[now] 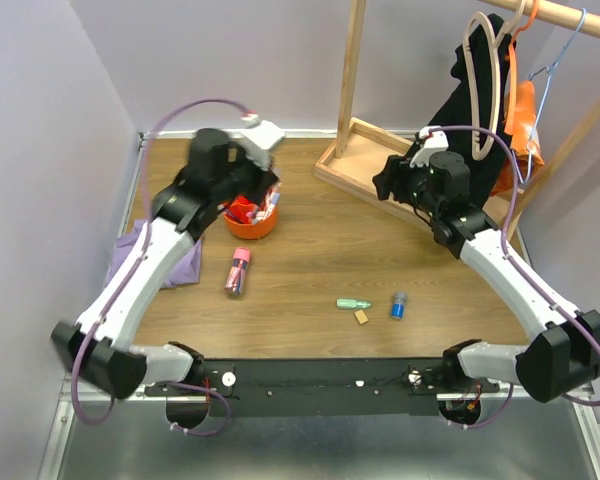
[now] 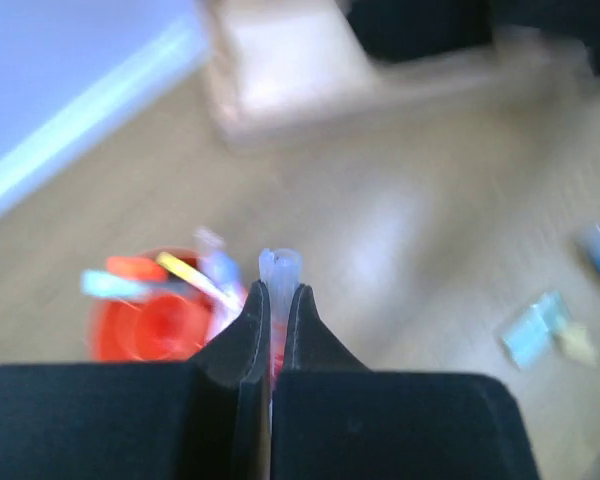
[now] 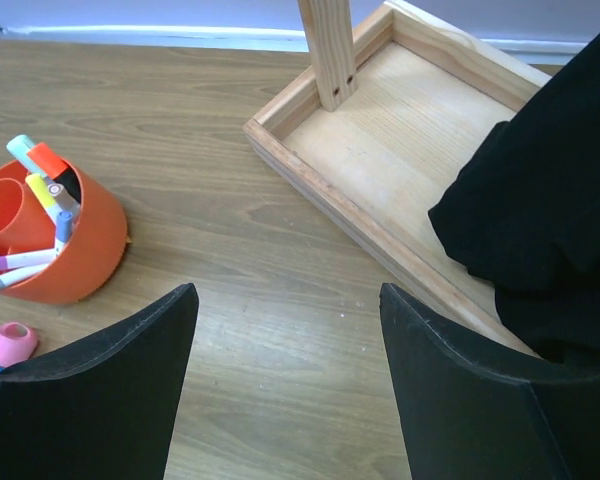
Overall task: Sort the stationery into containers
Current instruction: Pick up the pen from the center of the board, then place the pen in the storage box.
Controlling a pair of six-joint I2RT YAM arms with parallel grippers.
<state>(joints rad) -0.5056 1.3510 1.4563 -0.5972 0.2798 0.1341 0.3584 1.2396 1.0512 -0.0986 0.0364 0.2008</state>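
Observation:
My left gripper turns next, swings left in the top view, then goes down at the tub. The orange tub's [image 1: 250,212] [image 2: 170,308] opening lies beside the translucent pen, which decides this.
The orange tub [image 1: 250,220] stands at the back left with several pens and highlighters upright in it; it also shows in the left wrist view [image 2: 145,325] and the right wrist view [image 3: 75,250]. My left gripper [image 1: 268,192] hovers over the tub's right side, shut on a slim translucent pen [image 2: 280,268] whose tip sticks out past the fingertips. A clear pink-capped tube [image 1: 238,271] lies in front of the tub. A green marker [image 1: 353,304], a tan eraser [image 1: 361,318] and a small blue cylinder [image 1: 398,305] lie near the front. My right gripper [image 3: 288,300] is open over bare wood.
A folded purple cloth [image 1: 152,262] lies at the left under the left arm. The wooden rack base [image 3: 380,120] with its upright post sits at the back right. Black and orange garments [image 1: 480,110] hang over it, close to my right wrist.

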